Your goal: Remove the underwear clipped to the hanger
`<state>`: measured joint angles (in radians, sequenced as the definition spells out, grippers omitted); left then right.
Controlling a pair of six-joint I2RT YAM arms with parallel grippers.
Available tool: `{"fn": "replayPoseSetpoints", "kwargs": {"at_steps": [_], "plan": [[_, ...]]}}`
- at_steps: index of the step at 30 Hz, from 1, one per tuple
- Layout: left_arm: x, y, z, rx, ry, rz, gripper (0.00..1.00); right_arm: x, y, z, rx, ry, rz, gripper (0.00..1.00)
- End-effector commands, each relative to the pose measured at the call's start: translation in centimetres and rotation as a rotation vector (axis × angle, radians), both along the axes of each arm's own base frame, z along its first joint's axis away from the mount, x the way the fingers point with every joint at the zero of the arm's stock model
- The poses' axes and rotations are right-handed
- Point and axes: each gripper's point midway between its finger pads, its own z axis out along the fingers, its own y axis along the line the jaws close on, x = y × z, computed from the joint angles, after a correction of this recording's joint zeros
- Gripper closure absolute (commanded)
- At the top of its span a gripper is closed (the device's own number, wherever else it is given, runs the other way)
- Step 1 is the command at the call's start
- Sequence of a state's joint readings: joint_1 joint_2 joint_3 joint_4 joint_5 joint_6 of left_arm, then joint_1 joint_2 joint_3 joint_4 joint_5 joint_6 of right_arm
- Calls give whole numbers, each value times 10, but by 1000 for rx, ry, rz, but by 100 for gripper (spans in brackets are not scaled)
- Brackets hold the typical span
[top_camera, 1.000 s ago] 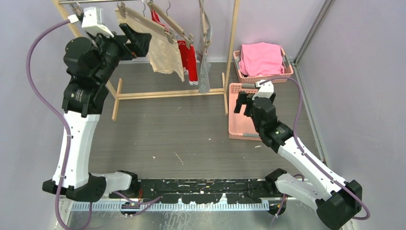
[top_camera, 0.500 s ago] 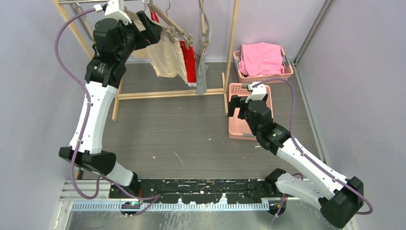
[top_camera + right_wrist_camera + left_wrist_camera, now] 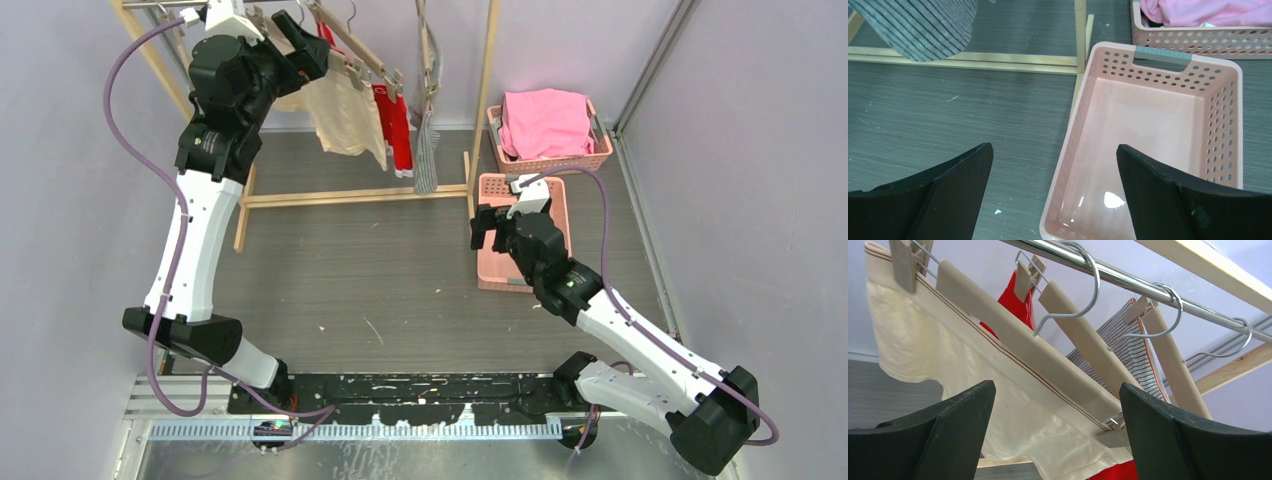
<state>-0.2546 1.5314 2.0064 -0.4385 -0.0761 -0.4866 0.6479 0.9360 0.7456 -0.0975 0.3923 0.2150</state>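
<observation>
My left gripper turns toward the left in the wrist view next and closes, since the near end of the cream piece's hanger (image 3: 1098, 400) lies slanted between its fingers.
Three pieces of underwear hang clipped to wooden hangers on a metal rail (image 3: 1128, 277): cream (image 3: 345, 112), red (image 3: 397, 125) and grey-and-white striped (image 3: 426, 150). In the left wrist view the cream piece (image 3: 968, 375) fills the middle under its hanger (image 3: 1013, 335), with the red piece (image 3: 1015, 305) and the striped piece (image 3: 1128, 347) behind. My left gripper (image 3: 1055, 405) is open, raised just in front of and below the cream piece's hanger; it also shows from above (image 3: 305, 45). My right gripper (image 3: 1053, 165) is open and empty above the left rim of an empty pink basket (image 3: 1075, 125).
The wooden rack frame (image 3: 355, 195) stands on the grey floor, its right post (image 3: 484, 110) beside the pink basket (image 3: 490, 255). A second basket (image 3: 600, 155) holding pink cloth (image 3: 545, 120) sits at the back right. Purple walls close in on both sides.
My left arm swung to the right and slightly down, bringing its gripper to the cream piece's hanger. My right gripper drifted a little to the left over the empty basket's rim.
</observation>
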Motion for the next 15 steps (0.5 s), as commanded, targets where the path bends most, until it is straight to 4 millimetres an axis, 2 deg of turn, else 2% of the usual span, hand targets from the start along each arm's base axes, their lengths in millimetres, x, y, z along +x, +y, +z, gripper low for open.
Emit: {"fn": "replayPoseSetpoints", "kwargs": {"at_steps": [1,15], "plan": [[4,8,24,-39,-71,45,2,0,9,14,36,-53,34,0],[18,6,18,-43,-60,59,2,-6,11,8,40,-59,65,0]]}}
